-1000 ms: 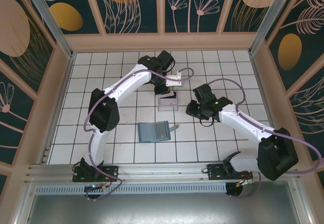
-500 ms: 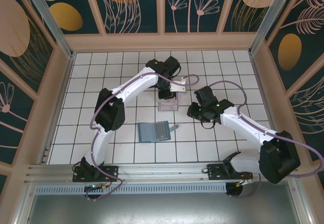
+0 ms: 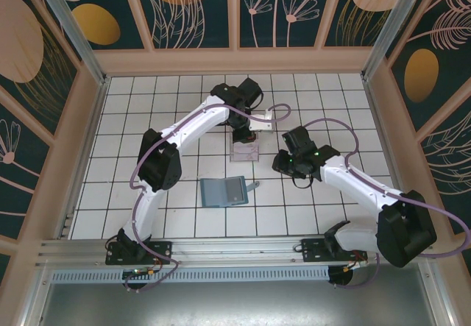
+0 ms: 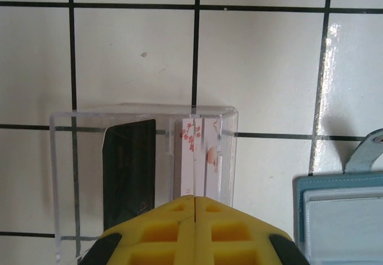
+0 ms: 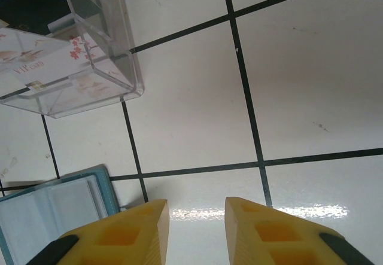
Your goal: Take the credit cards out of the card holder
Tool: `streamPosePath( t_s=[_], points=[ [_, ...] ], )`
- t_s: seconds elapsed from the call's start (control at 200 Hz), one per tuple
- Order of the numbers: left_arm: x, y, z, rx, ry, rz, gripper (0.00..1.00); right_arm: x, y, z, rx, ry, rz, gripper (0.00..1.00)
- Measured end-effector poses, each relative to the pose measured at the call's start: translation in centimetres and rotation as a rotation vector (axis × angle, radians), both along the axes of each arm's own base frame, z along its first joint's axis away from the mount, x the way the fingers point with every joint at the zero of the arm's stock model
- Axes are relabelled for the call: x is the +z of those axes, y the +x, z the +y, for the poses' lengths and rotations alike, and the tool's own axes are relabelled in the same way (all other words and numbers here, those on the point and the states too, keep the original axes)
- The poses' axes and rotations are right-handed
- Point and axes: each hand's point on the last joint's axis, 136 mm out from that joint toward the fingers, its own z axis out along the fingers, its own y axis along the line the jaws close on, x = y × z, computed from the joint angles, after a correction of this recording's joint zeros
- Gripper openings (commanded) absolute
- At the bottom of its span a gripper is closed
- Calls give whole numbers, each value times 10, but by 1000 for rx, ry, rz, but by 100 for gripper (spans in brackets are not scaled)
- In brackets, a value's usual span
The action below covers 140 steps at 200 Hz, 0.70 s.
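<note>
The white credit card should go deeper into the clear tray (image 3: 244, 151) that already holds the black credit card. My left gripper should lower the white card there next and then let go of it.
The teal card holder (image 3: 223, 191) lies open on the tiles, its grey-blue inside up; its edge also shows in the left wrist view (image 4: 344, 217) and the right wrist view (image 5: 54, 217). My left gripper (image 4: 194, 198) is shut on a white credit card with pink blossoms (image 4: 194, 157), over the clear tray (image 4: 66, 157). The card reaches down into the tray. A black credit card (image 4: 128, 169) lies in the tray beside it. From above, the left gripper (image 3: 245, 131) hangs over the tray (image 3: 244, 151). My right gripper (image 5: 196, 217) is open over bare tile, right of the holder.
The blossom card (image 5: 36, 61) shows tilted inside the clear tray (image 5: 114, 49) in the right wrist view. The right gripper (image 3: 288, 165) hovers about one tile to the right of the tray. Wooden walls ring the tiled floor.
The left arm has swung a little right and nearer, bringing its gripper over the tray. The right arm has barely shifted. Both grippers kept their state.
</note>
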Motion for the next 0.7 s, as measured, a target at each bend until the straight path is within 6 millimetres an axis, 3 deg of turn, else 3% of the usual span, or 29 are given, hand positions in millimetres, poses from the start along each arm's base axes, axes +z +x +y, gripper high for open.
streamPosePath(
  t_s=[0.701],
  points=[
    [-20,7,3,14,5,25,0,-1,0,0,0,-1,1,31]
  ],
)
